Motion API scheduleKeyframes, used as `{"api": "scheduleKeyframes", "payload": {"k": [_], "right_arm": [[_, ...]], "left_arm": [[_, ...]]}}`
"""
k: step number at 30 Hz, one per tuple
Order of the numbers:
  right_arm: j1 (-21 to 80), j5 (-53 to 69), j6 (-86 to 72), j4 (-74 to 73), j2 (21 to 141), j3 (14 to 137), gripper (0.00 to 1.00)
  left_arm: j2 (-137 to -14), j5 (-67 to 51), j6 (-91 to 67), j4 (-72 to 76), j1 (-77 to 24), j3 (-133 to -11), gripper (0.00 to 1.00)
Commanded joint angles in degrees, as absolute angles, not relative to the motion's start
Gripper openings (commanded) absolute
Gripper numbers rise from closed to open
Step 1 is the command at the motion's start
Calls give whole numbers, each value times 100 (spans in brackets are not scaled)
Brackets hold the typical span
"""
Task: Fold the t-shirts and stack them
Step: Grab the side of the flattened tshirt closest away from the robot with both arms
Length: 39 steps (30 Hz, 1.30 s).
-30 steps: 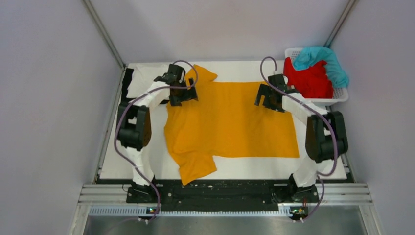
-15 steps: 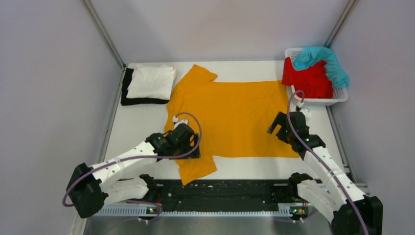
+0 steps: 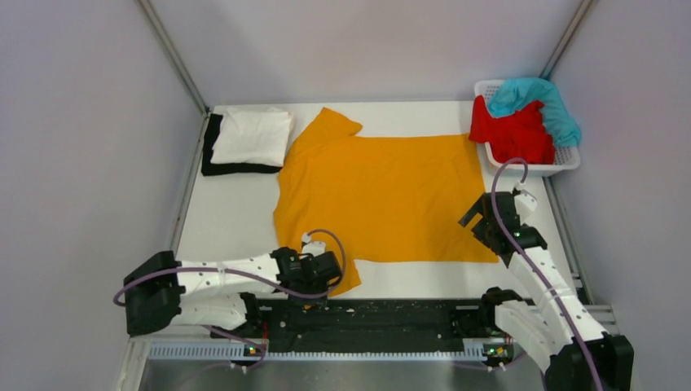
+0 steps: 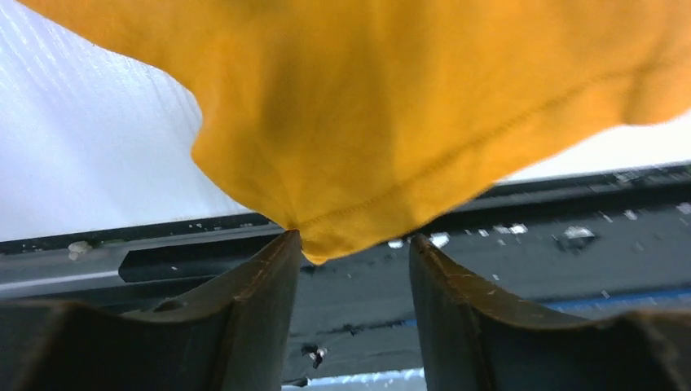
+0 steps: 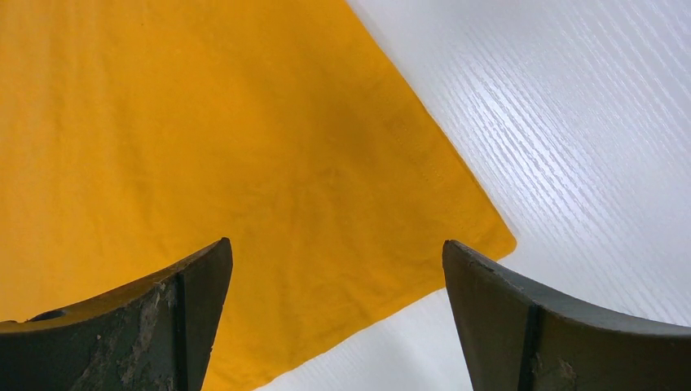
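Observation:
The right gripper moves back and down to the mustard-orange t-shirt's near corner (image 3: 493, 258) (image 5: 500, 242) next.
The mustard-orange t-shirt (image 3: 383, 191) lies spread flat in the middle of the table. My left gripper (image 3: 319, 281) is closing at its near sleeve; in the left wrist view (image 4: 352, 244) the sleeve tip (image 4: 326, 236) hangs between the fingers, touching the left one. My right gripper (image 3: 486, 232) is open and empty over the shirt's near right corner (image 5: 489, 236). A folded white t-shirt (image 3: 251, 134) lies on a folded black one (image 3: 213, 163) at the far left. The red t-shirt (image 3: 513, 130) and the teal t-shirt (image 3: 542, 102) lie crumpled in the basket.
The white slotted basket (image 3: 562, 167) stands at the far right corner. The black rail (image 3: 383, 314) with the arm bases runs along the table's near edge, right under the left gripper. Grey walls close in the table on three sides.
Both arms have pulled back from the far side of the shirt to the near edge. The left gripper has come down to the near sleeve, the right to the near right corner.

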<state>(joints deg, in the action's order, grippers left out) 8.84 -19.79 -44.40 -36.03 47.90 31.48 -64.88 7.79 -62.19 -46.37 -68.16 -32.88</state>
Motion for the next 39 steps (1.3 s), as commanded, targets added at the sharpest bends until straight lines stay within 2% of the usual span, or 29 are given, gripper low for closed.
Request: {"api": "scheduleKeyframes", "payload": {"k": [1, 3, 4, 6, 10, 18, 23, 27, 29, 39], "right_arm": [[825, -2226, -4704, -3806, 4667, 3122, 99], [815, -2289, -4762, -3952, 4541, 3106, 98], [813, -2342, -4830, -4046, 4467, 3095, 98], [811, -2321, -5109, -4162, 4309, 3022, 97], [813, -1989, -5664, -4204, 3933, 2642, 97], [817, -2563, -6611, -4361, 3452, 1971, 97], [817, -2567, -6751, -3982, 3691, 1625, 90], [815, -2558, -6713, -3506, 3947, 1419, 78], [816, -2606, -6635, -3388, 4067, 1409, 69], [817, -2886, -6046, -2854, 4459, 1537, 14]], "left_arm": [[-7202, 1078, -6413, -4557, -6865, -3497, 53], [-7623, 1147, -6359, -4511, -6864, -3647, 41], [-7781, 1223, -6353, -4487, -6864, -3698, 30], [-7976, 1430, -6418, -4590, -6864, -3837, 1], [-7761, 1677, -6392, -4717, -6866, -4009, 0], [-6642, 2109, -6077, -4544, -6847, -4039, 0], [-6506, 2195, -5764, -4381, -6724, -4238, 0], [-6463, 2204, -5511, -4198, -6377, -4424, 0], [-6407, 2198, -5403, -4091, -6161, -4482, 0], [-6178, 1968, -4737, -3630, -4985, -4641, 0]]}}
